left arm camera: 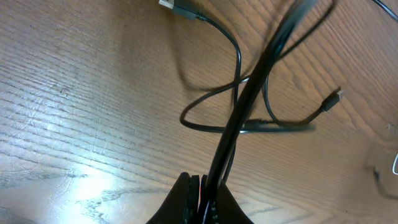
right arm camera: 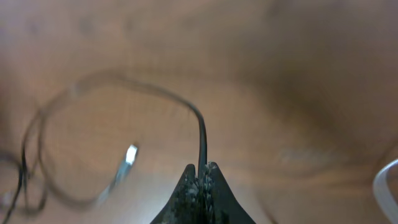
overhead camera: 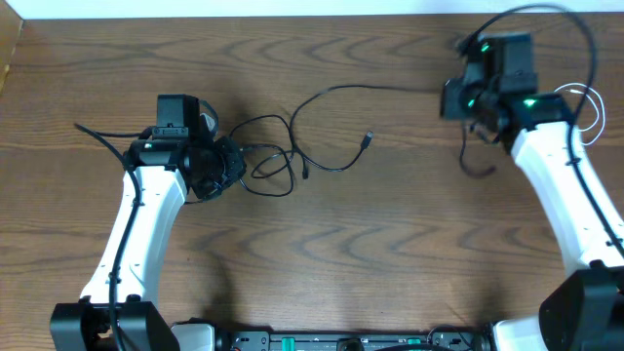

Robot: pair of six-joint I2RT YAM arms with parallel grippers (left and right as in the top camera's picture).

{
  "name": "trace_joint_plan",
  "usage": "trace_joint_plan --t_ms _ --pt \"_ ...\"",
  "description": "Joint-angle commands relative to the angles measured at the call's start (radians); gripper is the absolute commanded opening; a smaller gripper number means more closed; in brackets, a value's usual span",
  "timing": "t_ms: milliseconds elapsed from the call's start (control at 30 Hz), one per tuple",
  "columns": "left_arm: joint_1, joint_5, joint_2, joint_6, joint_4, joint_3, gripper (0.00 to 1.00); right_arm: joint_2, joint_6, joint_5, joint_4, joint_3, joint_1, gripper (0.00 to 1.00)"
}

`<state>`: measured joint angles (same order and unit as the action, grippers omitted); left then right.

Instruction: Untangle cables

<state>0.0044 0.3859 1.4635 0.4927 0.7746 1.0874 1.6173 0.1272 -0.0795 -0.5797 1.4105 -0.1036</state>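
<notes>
The right gripper's black cable is still joined to the tangle, so the right gripper will next pull to the right in the overhead view, over the white cable (overhead camera: 583,99), and then open.
Thin black cables (overhead camera: 268,161) lie looped together on the wooden table just right of my left gripper (overhead camera: 232,168). In the left wrist view, my left gripper (left arm camera: 202,186) is shut on one black cable (left arm camera: 261,68) that rises taut away from it, above loops and a small plug (left arm camera: 334,99). A long black cable (overhead camera: 336,90) arcs from the tangle to my right gripper (overhead camera: 450,97). Seen from the right wrist, the right gripper (right arm camera: 203,169) is shut on that cable (right arm camera: 200,134), with a blurred plug (right arm camera: 129,155) to its left. A white cable (overhead camera: 583,99) shows behind the right arm.
A loose plug end (overhead camera: 369,138) rests mid-table. A short black tail (overhead camera: 473,168) curls below the right gripper. The table's far edge (overhead camera: 292,14) runs along the top. Thick black robot wires arch over the right arm (overhead camera: 585,39).
</notes>
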Motion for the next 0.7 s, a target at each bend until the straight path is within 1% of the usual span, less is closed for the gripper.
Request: trace_joint_plan --t_ms 0,67,133,200,267,367,500,567,667 --pt "-0.001 -0.014 0.008 -0.021 0.002 -0.004 0.08 -0.084 -0.016 0.116 0.06 0.111 0.05 0.01" --pt "-0.001 -0.014 0.008 -0.021 0.002 -0.004 0.08 -0.103 -0.015 0.235 0.123 0.136 0.084 0.01" --pt "-0.001 -0.014 0.008 -0.021 0.002 -0.004 0.08 -0.117 0.03 0.372 0.171 0.138 0.12 0.01" --pt "-0.001 -0.014 0.008 -0.021 0.002 -0.004 0.08 -0.121 0.142 0.506 0.166 0.138 0.162 0.01" --pt "-0.001 -0.014 0.008 -0.021 0.002 -0.004 0.08 -0.12 0.28 0.571 0.113 0.138 0.211 0.01" --pt "-0.001 -0.014 0.008 -0.021 0.002 -0.005 0.08 -0.112 0.441 0.535 -0.017 0.138 0.278 0.01" --pt "-0.001 -0.014 0.008 -0.021 0.002 -0.005 0.08 -0.103 0.57 0.505 -0.177 0.137 0.333 0.01" --pt "-0.001 -0.014 0.008 -0.021 0.002 -0.005 0.08 -0.1 0.6 0.481 -0.238 0.137 0.348 0.02" --pt "-0.001 -0.014 0.008 -0.021 0.002 -0.005 0.08 -0.1 0.599 0.439 -0.305 0.137 0.352 0.01"
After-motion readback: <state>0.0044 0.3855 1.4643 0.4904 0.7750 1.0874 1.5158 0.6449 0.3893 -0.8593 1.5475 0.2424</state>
